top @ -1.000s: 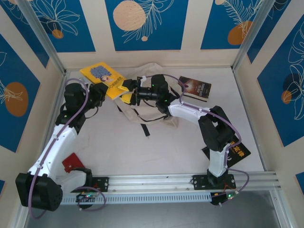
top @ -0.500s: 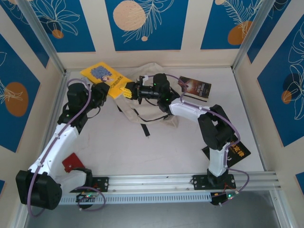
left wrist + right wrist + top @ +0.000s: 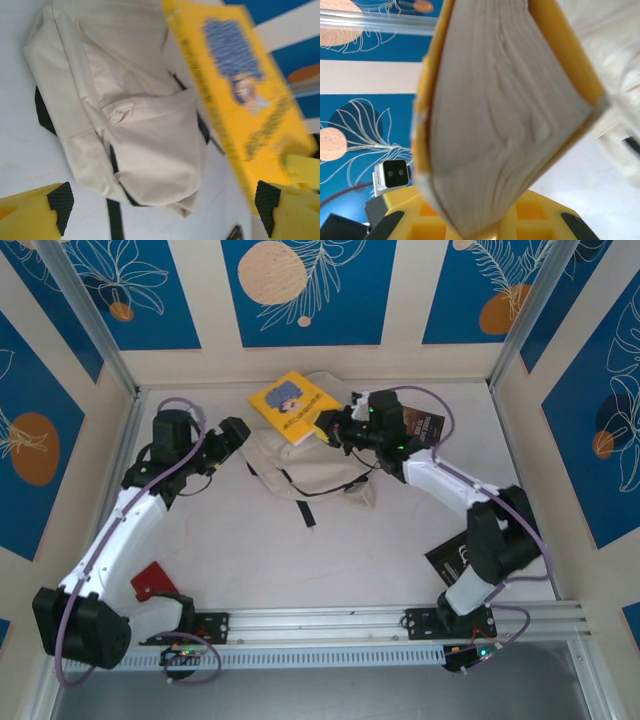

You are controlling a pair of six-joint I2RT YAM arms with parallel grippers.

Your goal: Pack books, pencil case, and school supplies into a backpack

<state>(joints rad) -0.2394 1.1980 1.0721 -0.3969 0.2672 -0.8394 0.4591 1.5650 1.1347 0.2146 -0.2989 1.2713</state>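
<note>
My left gripper is to move over the backpack next, then go down to the cream fabric [image 3: 335,469] [image 3: 162,147] beside the black zip.
The cream backpack [image 3: 300,468] lies flat at the back middle of the table, front pocket up; in the left wrist view the backpack [image 3: 135,115] shows its black zip. My right gripper [image 3: 330,428] is shut on the corner of a yellow book [image 3: 290,405], holding it above the backpack's far edge. In the right wrist view the book's page edge [image 3: 500,115] stands between the jaws of that gripper [image 3: 480,230]. My left gripper [image 3: 237,432] hangs open just left of the backpack, apart from the yellow book [image 3: 240,90], with bare table under the gripper [image 3: 165,210].
A dark brown book [image 3: 428,426] lies at the back right, partly behind the right arm. A black book [image 3: 452,562] lies under the right arm near its base. A small red object [image 3: 152,580] sits by the left arm's base. Walls close in on three sides.
The left gripper opened and let go of the yellow book, then sank a little. The right gripper shut on the book and carried it right, over the backpack's far edge.
</note>
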